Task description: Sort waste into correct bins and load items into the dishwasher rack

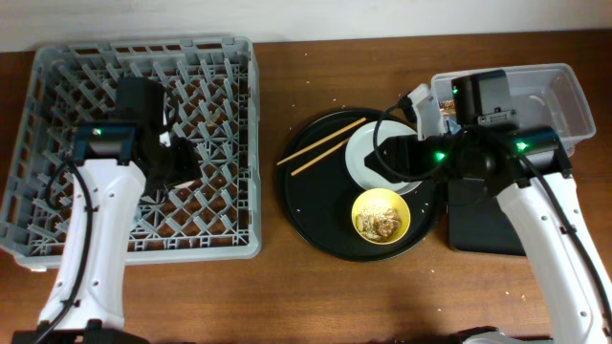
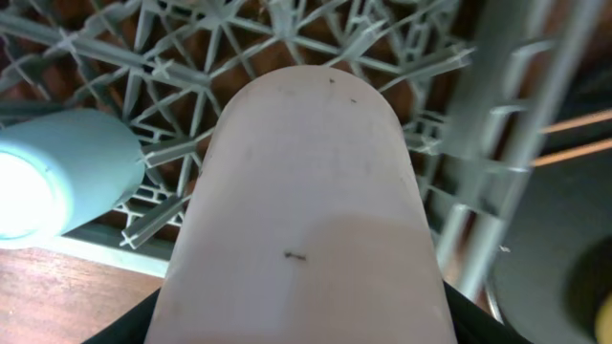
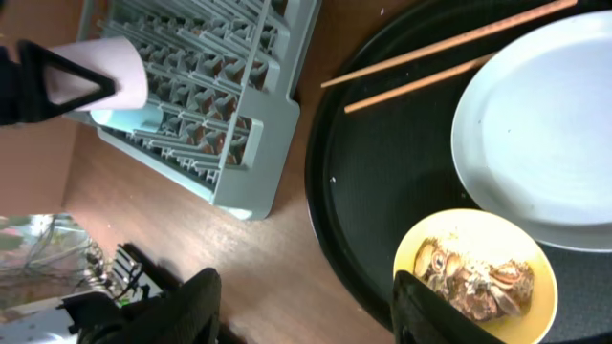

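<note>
I should next lower my left gripper's small pink cup onto the dishwasher rack's empty pegs beside the light-blue cup below and release it there.
My left gripper (image 1: 186, 161) is shut on the small pink cup (image 2: 306, 191) and holds it over the grey dishwasher rack (image 1: 57, 76). The light-blue cup (image 2: 57, 172) lies in the rack beside it. Both cups also show in the right wrist view, pink (image 3: 100, 72) above blue (image 3: 129, 119). My right gripper (image 1: 381, 158) is open and empty above the round plate (image 1: 361, 143). The yellow bowl (image 1: 382, 215) holds brown food scraps (image 3: 478, 277). The chopsticks (image 1: 320, 145) lie left of the plate. A gold wrapper (image 1: 448, 117) seems to lie in the clear tub (image 1: 564, 86). No tissue shows.
Plate, bowl and chopsticks sit on a big round black tray (image 1: 306, 205). The shallow black rectangular tray (image 1: 478, 229) lies under my right arm, in front of the clear tub. Bare wooden table (image 1: 277, 296) runs between the rack and the round tray.
</note>
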